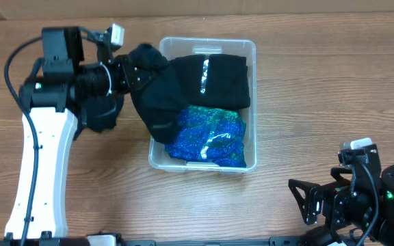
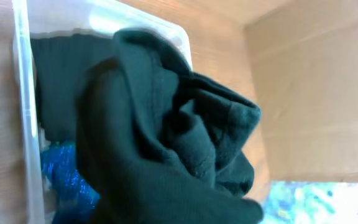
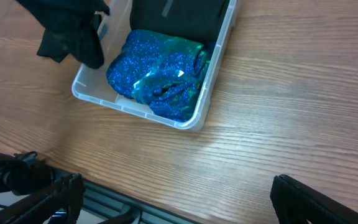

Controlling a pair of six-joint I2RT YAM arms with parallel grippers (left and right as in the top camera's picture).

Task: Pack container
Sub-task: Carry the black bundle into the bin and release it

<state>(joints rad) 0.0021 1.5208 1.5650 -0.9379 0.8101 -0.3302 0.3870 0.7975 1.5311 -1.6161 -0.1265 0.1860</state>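
My left gripper shifts right in the overhead view next and lowers to release its garment in the container's left part, over the left ends of the packed garments.
The clear plastic container (image 1: 250, 51) sits mid-table, also in the right wrist view (image 3: 191, 118). Inside lie a folded black garment (image 1: 221, 78) at the far end and a sparkly blue-green garment (image 1: 211, 137) at the near end. My left gripper (image 1: 130, 72) is shut on a crumpled black garment (image 1: 156, 96), held over the container's left rim; the cloth fills the left wrist view (image 2: 166, 143) and hides the fingers. My right gripper (image 3: 176, 199) is open and empty above the table's near right edge.
The wooden table (image 1: 320, 89) surrounds the container. A cardboard wall (image 2: 316, 81) stands behind the table. A dark rail (image 3: 117, 199) runs along the near table edge below my right gripper.
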